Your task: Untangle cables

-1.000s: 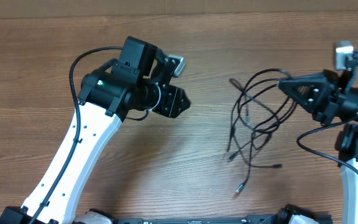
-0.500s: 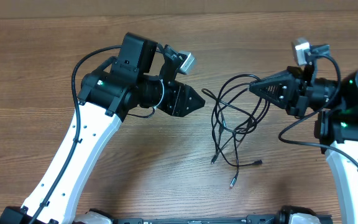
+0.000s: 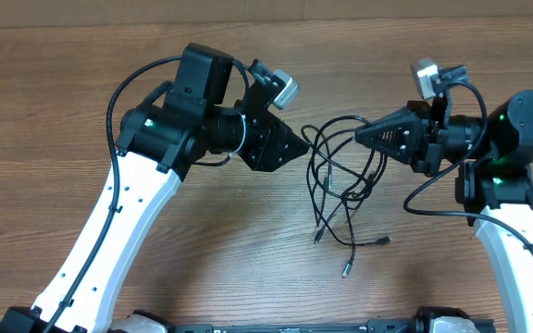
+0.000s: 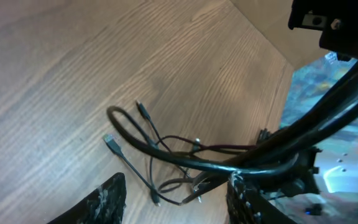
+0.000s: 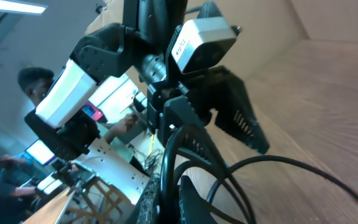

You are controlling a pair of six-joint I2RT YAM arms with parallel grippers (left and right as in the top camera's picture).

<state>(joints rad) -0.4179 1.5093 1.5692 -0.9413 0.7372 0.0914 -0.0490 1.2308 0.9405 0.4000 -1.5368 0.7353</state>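
Observation:
My right gripper needs to draw the looped pieces of cable to the right in the overhead view, away from my left gripper, then release them, as they cross in a tangle.
The cables (image 3: 325, 188) are thin black cords in a tangle on the wooden table between the two arms, with loose plug ends trailing toward the front (image 3: 346, 272). My right gripper (image 3: 360, 136) points left and is shut on a strand at the tangle's upper right, lifting loops off the table. In the right wrist view that strand (image 5: 174, 155) runs up between the closed fingers (image 5: 190, 198). My left gripper (image 3: 301, 148) points right at the tangle's left edge, open. In the left wrist view the cables (image 4: 160, 146) lie between and beyond its spread fingers (image 4: 107, 200), and a raised strand crosses by the right finger.
The wooden table (image 3: 415, 37) spreads all around the tangle. The left arm's white link (image 3: 109, 231) slants across the front left and the right arm's base (image 3: 516, 250) stands at the front right. Thick robot wiring loops by both wrists.
The right gripper has carried its strand and the whole tangle leftward. The left gripper has swung right to meet it and its jaws have spread wider.

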